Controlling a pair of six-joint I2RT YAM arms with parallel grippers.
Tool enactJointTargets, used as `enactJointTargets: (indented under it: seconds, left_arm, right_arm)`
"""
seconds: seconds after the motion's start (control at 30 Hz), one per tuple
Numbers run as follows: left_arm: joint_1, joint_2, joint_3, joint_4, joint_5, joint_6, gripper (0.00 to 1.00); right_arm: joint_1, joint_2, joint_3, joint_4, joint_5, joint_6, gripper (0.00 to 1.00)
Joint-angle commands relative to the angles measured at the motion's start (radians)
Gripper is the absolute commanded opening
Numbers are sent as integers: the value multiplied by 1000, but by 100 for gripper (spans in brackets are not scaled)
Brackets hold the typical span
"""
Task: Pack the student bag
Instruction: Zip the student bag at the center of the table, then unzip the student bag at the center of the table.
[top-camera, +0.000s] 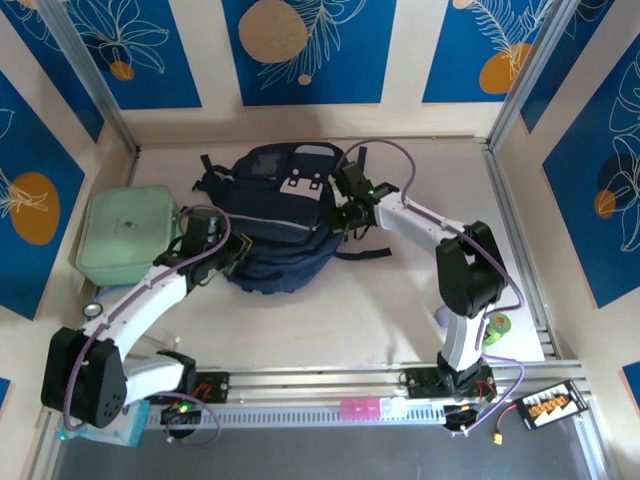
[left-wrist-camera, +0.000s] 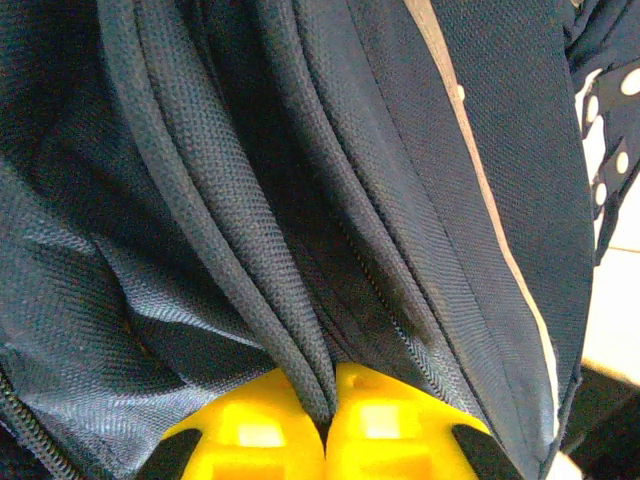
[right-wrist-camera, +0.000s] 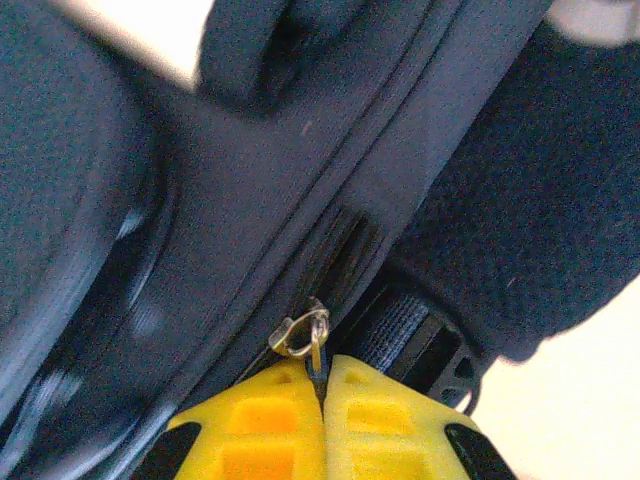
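Observation:
The dark pull tab sits between my fingers beside the metal slider (right-wrist-camera: 303, 333). Next, my right gripper spreads its yellow fingers at the bag's zipper and releases the tab.
The navy-blue student bag (top-camera: 275, 225) lies flat in the middle of the table, its white buckle patch (top-camera: 303, 184) facing up. My left gripper (top-camera: 222, 255) is at the bag's left lower edge, shut on a fold of the bag's fabric (left-wrist-camera: 300, 350) that runs between the yellow fingers (left-wrist-camera: 260, 435). My right gripper (top-camera: 345, 212) is at the bag's right side, shut on the dark pull tab of a zipper; the metal zipper slider (right-wrist-camera: 303, 333) sits just above the yellow fingertips (right-wrist-camera: 375, 415). The light stripe (left-wrist-camera: 480, 190) of the front pocket crosses the left wrist view.
A pale mint-green zip case (top-camera: 125, 233) lies left of the bag, next to the left arm. A small green object (top-camera: 497, 326) sits by the right arm's base. Side walls and a metal frame close in the table.

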Motion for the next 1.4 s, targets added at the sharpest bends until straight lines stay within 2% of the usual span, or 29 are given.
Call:
enactJointTargets:
  seconds: [0.0,0.3,0.37,0.4,0.43,0.5,0.53,0.6,0.7,0.83,1.07,1.23,1.37]
  left_arm:
    - [29,-38,21,-110,27,78,0]
    - [48,-23,30,-78,104,123,0]
    - [50,-19,34,-61,125,137,0]
    - [50,-15,35,-47,146,146,0]
    - [51,-8,38,-36,175,162,3]
    - [52,2,60,-52,230,232,27]
    - [52,4,89,-107,226,285,37]
    - [53,-10,138,-250,160,383,51]
    - [57,-60,180,-385,54,498,66]
    - [59,-114,189,-379,28,591,81]
    - [58,-42,238,-298,19,648,86]
    - [61,39,273,-209,91,635,87]
    - [60,90,294,-142,142,623,88]
  right_arm:
    - [-81,46,85,-102,143,27,1]
    - [-131,174,290,-293,112,140,4]
    - [-134,167,308,-300,74,137,9]
    - [-134,151,307,-289,40,121,14]
    - [-133,125,293,-273,11,108,21]
    - [-133,63,254,-240,-36,96,31]
    - [-136,30,227,-222,-67,92,36]
    - [-145,-31,177,-188,-126,88,44]
    - [-156,-102,100,-125,-237,91,53]
    - [-133,-114,63,-46,-382,112,62]
    - [-42,6,156,21,-427,154,64]
    - [-26,99,216,37,-434,157,67]
    - [-20,108,204,22,-454,141,68]
